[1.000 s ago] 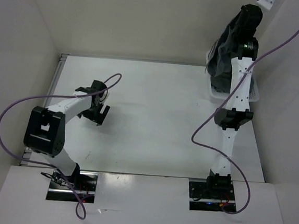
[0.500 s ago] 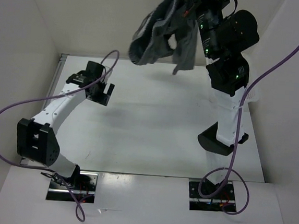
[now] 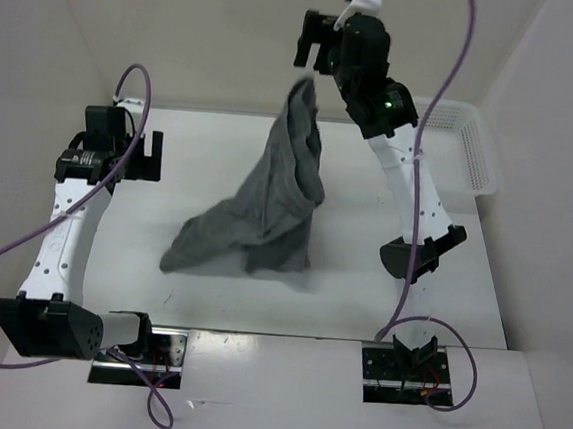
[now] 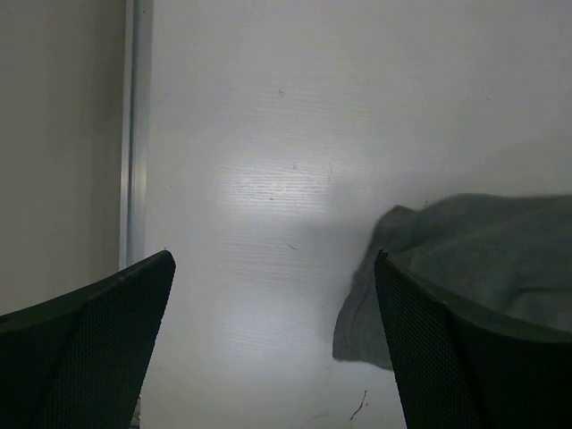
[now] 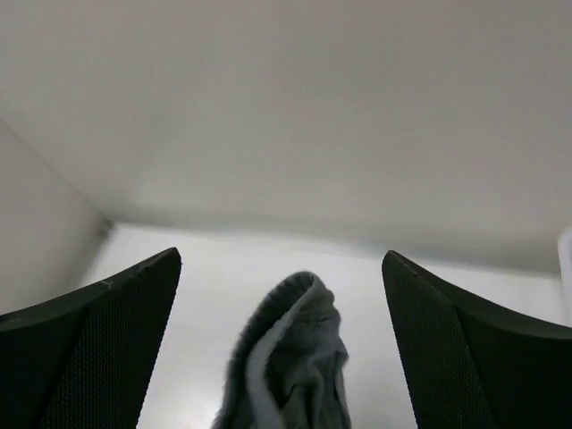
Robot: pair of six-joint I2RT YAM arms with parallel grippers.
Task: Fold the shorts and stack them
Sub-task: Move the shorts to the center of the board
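Note:
I should move my left gripper back and down next, onto the shorts' corner nearest the metal strip (image 3: 171,262), because that corner is below my gripper and closer to my base.
The grey shorts (image 3: 267,208) hang as a tall, loose column over the middle of the table, and their lower part spreads on the surface. Their top end (image 5: 299,357) sits just below my right gripper (image 3: 316,48), between its wide-apart fingers and touching neither. My right gripper (image 5: 281,259) is open, high above the back of the table. At the table's left side my left gripper (image 3: 143,152) is open and holds nothing. In the left wrist view (image 4: 273,268) a grey edge of the shorts (image 4: 465,259) lies to the right of the fingers.
A white mesh basket (image 3: 471,140) stands at the back right corner of the table. White walls close in the back and both sides. A metal strip (image 4: 134,134) runs along the table's left edge.
My right arm swung from the basket to the back middle with the shorts, then opened; the shorts now drop onto the table. My left arm moved back and to the left.

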